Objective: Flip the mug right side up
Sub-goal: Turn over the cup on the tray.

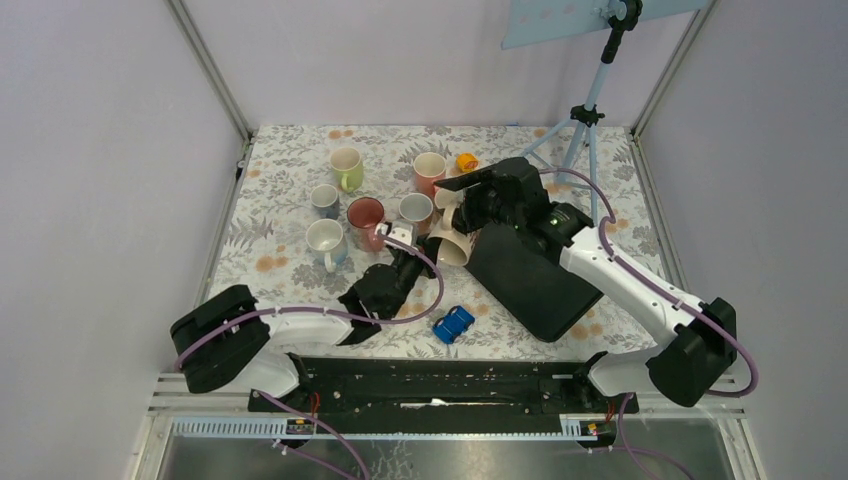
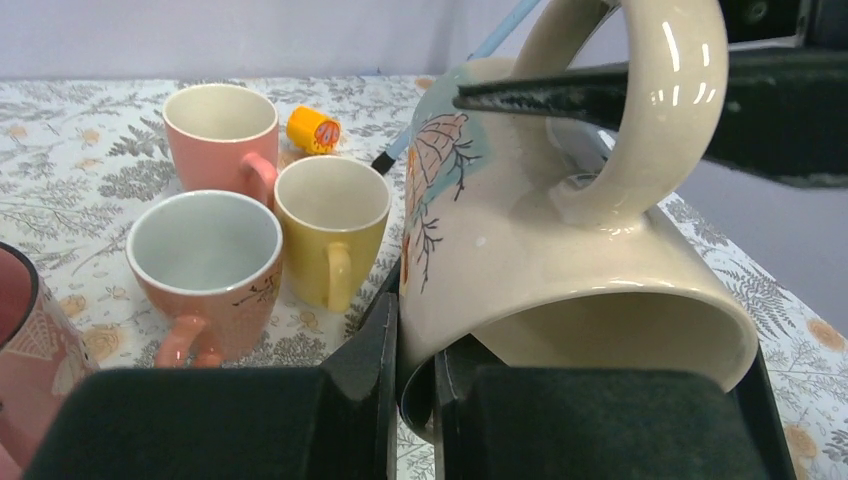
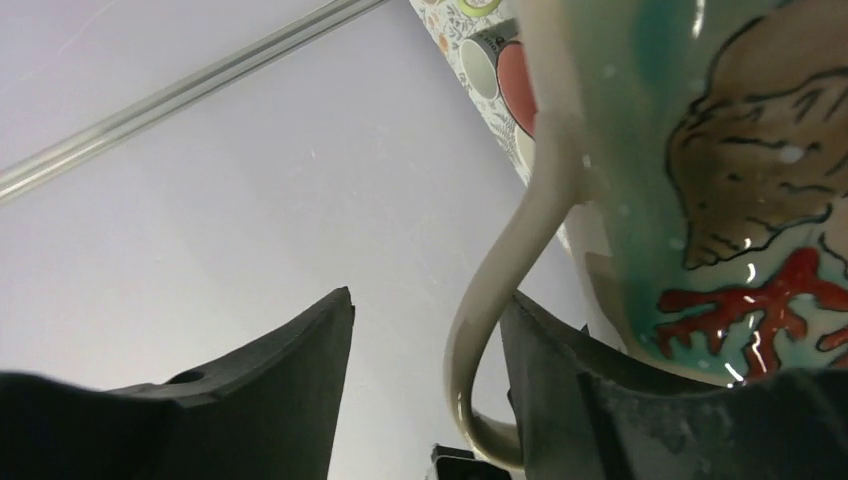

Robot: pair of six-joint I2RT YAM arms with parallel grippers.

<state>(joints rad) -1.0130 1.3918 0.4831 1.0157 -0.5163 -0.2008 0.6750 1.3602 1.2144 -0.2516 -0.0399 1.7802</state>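
Note:
The mug hangs tipped sideways, so next I will move my left gripper to the left in the top view, tilt it downward, lower it to the bare tabletop and then let go of the mug.
The mug (image 2: 560, 250) is cream with a shell and coral pattern and hangs above the table, tipped on its side with its handle up. My left gripper (image 2: 415, 370) is shut on the mug's rim, one finger inside the mouth and one outside. In the top view the mug (image 1: 452, 243) sits between my left gripper (image 1: 405, 245) and my right gripper (image 1: 462, 200). My right gripper (image 3: 430, 340) is open. One of its fingers (image 3: 560, 370) passes through the handle (image 3: 500, 300) and touches it. The other finger stands apart from the handle.
Several upright mugs stand behind: green (image 1: 347, 168), pink (image 1: 429, 170), red (image 1: 365, 218), yellow (image 2: 330, 225). A small orange spool (image 1: 466, 161) lies at the back, a blue toy car (image 1: 453, 324) at the front. A black board (image 1: 530, 275) lies under the right arm; a tripod (image 1: 585, 120) is behind it.

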